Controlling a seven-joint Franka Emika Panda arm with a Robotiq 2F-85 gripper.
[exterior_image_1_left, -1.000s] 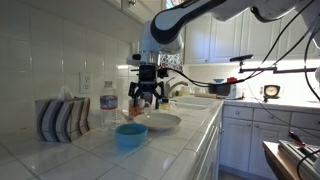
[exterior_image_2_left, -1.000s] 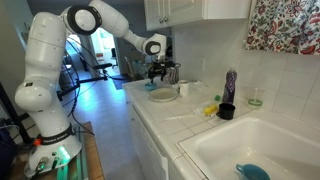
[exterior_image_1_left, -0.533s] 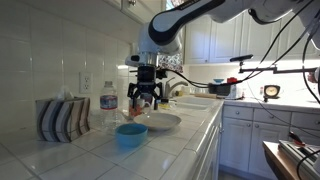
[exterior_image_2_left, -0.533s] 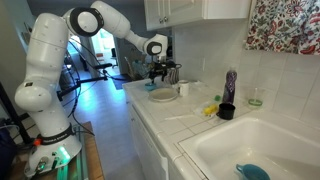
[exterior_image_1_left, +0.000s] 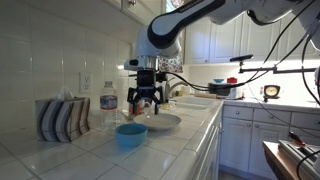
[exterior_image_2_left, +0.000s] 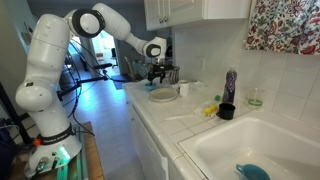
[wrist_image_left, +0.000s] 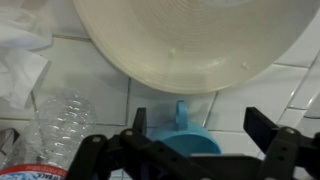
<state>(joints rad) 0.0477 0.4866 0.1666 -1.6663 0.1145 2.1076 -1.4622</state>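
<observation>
I will lower my gripper onto the blue cup's handle (wrist_image_left: 181, 116) next and close on it, because that narrow handle is already between my open fingers and points toward the plate (wrist_image_left: 190, 40).
My gripper (exterior_image_1_left: 146, 102) hangs open and empty over the tiled counter, a little above a blue cup (exterior_image_1_left: 131, 135) and a white plate (exterior_image_1_left: 160, 122). In the wrist view the blue cup (wrist_image_left: 190, 142) with its handle lies between my spread fingers (wrist_image_left: 199, 118), and the plate (wrist_image_left: 190, 40) fills the top. In an exterior view my gripper (exterior_image_2_left: 158, 79) is above the plate (exterior_image_2_left: 163, 96). Nothing is held.
A clear plastic bottle (exterior_image_1_left: 109, 112) and a striped holder (exterior_image_1_left: 62, 118) stand by the wall; the bottle (wrist_image_left: 55, 125) and crumpled tissue (wrist_image_left: 20, 65) show in the wrist view. A white cup (exterior_image_2_left: 184, 89), black cup (exterior_image_2_left: 227, 111), purple bottle (exterior_image_2_left: 230, 86) and sink (exterior_image_2_left: 215, 150) lie along the counter.
My gripper has dropped slightly by the plate and the blue cup. It stays open. Nothing else has moved.
</observation>
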